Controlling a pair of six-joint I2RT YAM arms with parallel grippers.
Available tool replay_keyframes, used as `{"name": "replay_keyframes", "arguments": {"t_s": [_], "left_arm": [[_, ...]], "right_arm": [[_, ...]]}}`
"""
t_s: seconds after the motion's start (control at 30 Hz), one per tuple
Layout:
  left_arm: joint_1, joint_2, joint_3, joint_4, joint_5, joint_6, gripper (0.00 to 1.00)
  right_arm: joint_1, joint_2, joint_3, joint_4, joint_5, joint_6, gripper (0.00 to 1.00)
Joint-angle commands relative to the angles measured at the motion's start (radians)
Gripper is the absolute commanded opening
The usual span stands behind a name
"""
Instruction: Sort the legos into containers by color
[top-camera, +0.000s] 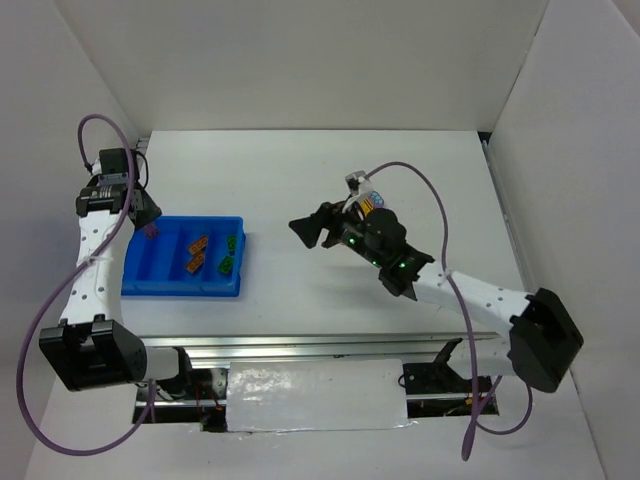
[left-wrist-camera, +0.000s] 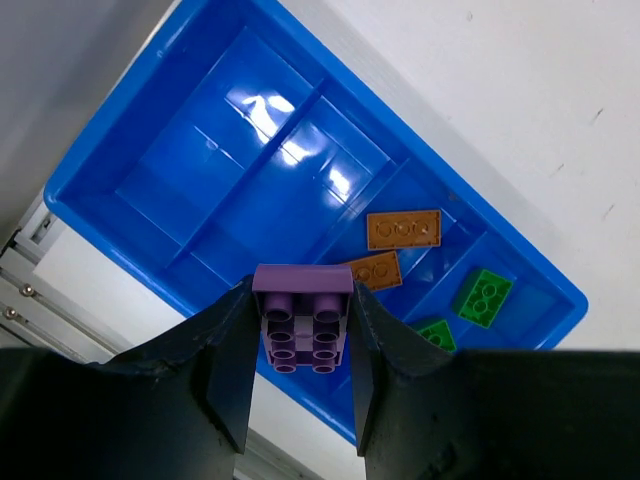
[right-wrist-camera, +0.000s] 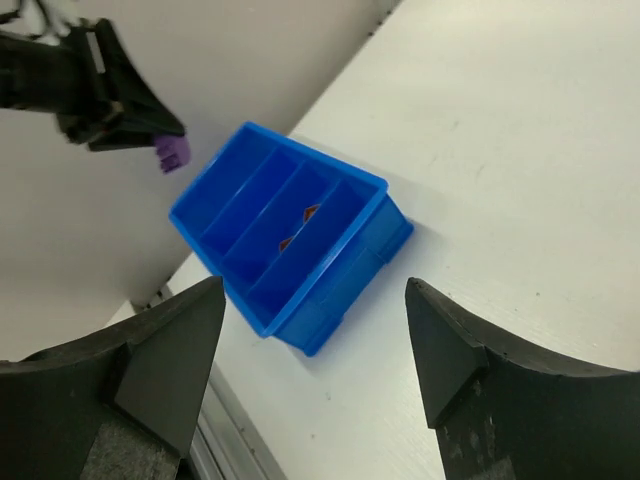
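The purple lego is next for the robot's left gripper, which will lower it into the blue tray's section beside the orange legos.
The blue tray (top-camera: 140, 283) lies at the left of the table, with several narrow compartments. Two orange legos (top-camera: 196, 254) lie in one compartment and two green legos (top-camera: 229, 254) in the rightmost one. My left gripper (top-camera: 151, 228) is shut on a purple lego (left-wrist-camera: 301, 318) and holds it above the tray's far left end. In the left wrist view the tray (left-wrist-camera: 110, 190) lies below, with orange legos (left-wrist-camera: 403, 229) and green legos (left-wrist-camera: 484, 297). My right gripper (top-camera: 308, 230) is open and empty over the table's middle. In the right wrist view the tray (right-wrist-camera: 330, 290) and the purple lego (right-wrist-camera: 171, 151) show.
White walls close in the table on the left, back and right. A metal rail (top-camera: 300, 345) runs along the near edge. A purple cable (top-camera: 95, 125) loops off the left arm and another (top-camera: 440, 200) off the right arm.
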Motion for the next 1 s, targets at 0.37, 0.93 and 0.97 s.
{"name": "replay_keyframes", "arguments": {"t_s": [0.37,0.93,0.97], "left_arm": [[0.006,0.17,-0.132,0.132,-0.079,0.077,0.0],[-0.036,0.401,0.009,0.037,-0.267,0.068,0.25],[-0.036,0.401,0.006,0.04,-0.267,0.065,0.29]], "right_arm": [[-0.024,-0.313,-0.132,-0.042,-0.198,-0.087,0.82],[-0.021,-0.391,-0.145,-0.051,-0.219,-0.109,0.83],[-0.022,-0.399,-0.145,-0.051,-0.218,-0.109,0.83]]}}
